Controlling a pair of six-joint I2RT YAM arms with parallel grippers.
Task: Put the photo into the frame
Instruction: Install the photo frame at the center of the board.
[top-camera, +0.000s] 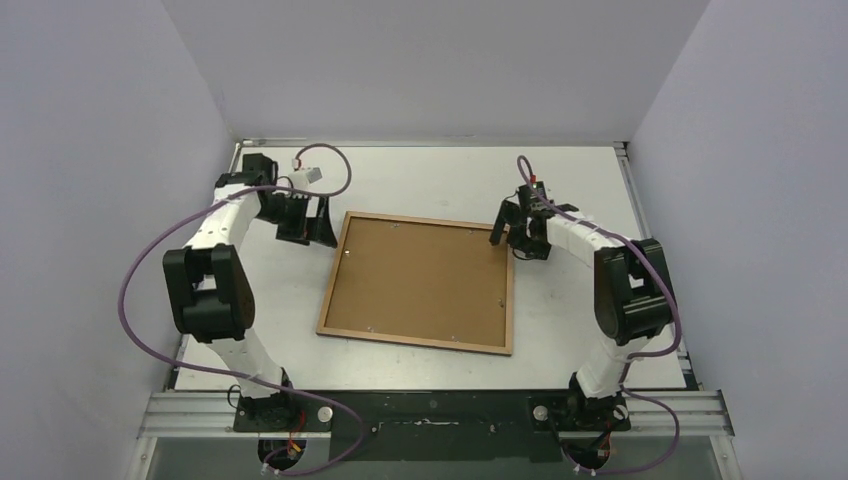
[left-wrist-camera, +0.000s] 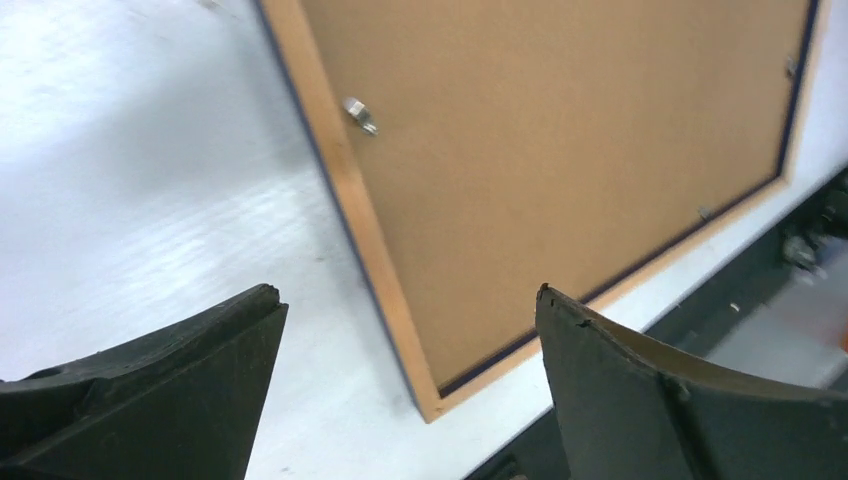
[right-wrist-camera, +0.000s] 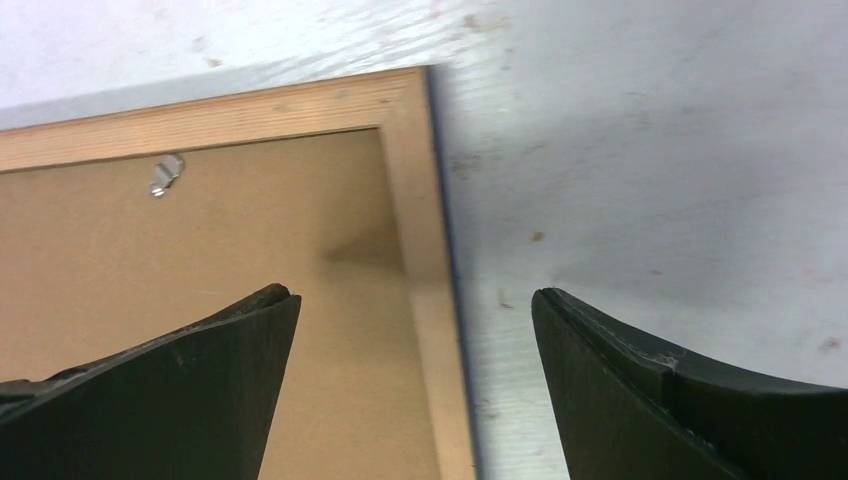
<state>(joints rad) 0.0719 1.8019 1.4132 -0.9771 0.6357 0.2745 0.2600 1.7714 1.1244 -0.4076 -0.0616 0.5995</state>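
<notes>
My left gripper lowers toward the frame (top-camera: 415, 343) next, onto the frame's rim beside the metal tab. That is because the frame's wooden rim (left-wrist-camera: 335, 170) shows below and between my open fingers.
The frame (top-camera: 415, 343) lies face down in the middle of the white table, its light wood side up, with a brown backing board (top-camera: 420, 280) set inside it. The photo is hidden. My left gripper (top-camera: 312, 238) is open just off the frame's far left corner; in the left wrist view the left gripper (left-wrist-camera: 405, 292) hovers above the wooden rim (left-wrist-camera: 335, 170), holding nothing. My right gripper (top-camera: 512, 243) is open over the far right corner. There the right gripper (right-wrist-camera: 412, 292) straddles the frame's edge (right-wrist-camera: 410, 170) from above, empty.
Small metal tabs (left-wrist-camera: 358, 113) (right-wrist-camera: 166, 175) sit at the board's edge. White walls close in the table (top-camera: 430, 175) on three sides. A black rail (top-camera: 440, 410) with the arm bases runs along the near edge.
</notes>
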